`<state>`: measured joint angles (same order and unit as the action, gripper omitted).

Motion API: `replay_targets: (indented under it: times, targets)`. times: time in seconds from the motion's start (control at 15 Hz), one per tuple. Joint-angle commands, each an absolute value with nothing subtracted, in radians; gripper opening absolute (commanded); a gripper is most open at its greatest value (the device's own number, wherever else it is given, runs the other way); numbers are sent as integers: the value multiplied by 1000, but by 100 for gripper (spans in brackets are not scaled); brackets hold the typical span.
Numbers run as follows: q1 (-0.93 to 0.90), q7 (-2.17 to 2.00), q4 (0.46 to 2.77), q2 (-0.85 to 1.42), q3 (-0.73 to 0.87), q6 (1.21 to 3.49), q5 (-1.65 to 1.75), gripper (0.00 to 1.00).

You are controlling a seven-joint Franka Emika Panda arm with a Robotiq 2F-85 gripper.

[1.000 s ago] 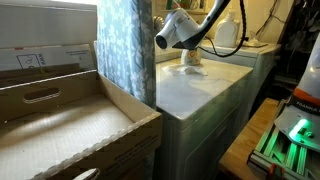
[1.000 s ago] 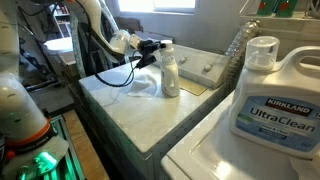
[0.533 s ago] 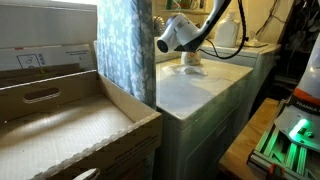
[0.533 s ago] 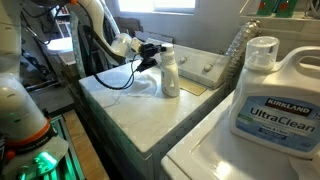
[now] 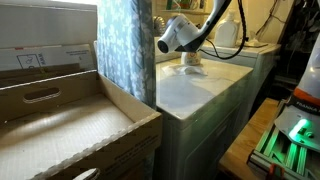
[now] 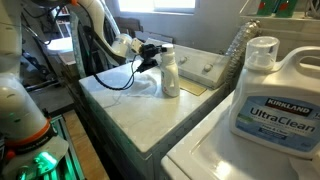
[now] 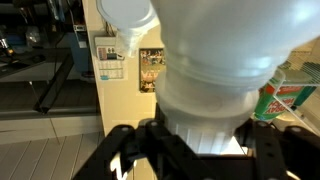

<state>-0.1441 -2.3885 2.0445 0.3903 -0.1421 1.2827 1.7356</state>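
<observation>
The gripper should next open both fingers to release, as the bottle's base [image 5: 191, 66] is on the washer top.
A white spray bottle [image 6: 170, 75] stands upright on the pale washer top [image 6: 125, 108]. My black gripper [image 6: 155, 52] reaches in from the side at the level of its neck. In the wrist view the bottle [image 7: 210, 60] fills the upper middle of the frame, and the two fingers of the gripper [image 7: 198, 145] press on either side of its ribbed collar. In an exterior view the bottle's base [image 5: 191, 66] shows below the white wrist housing [image 5: 177, 33], which hides the jaws.
A large Kirkland detergent jug [image 6: 270, 95] stands close to the camera. A silver flexible duct runs behind the washer controls. A cardboard box [image 5: 60, 115] and a patterned curtain [image 5: 125, 50] border the washer. A green bottle [image 7: 297, 85] shows behind.
</observation>
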Motion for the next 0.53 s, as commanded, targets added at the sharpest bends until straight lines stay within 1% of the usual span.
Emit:
replay_targets:
  times: [0.0,0.47]
  targets:
    - [-143,-2418,2039,417,-147,1273,1720,38]
    - [-141,-2464,2046,451,-149,1287,1728,38]
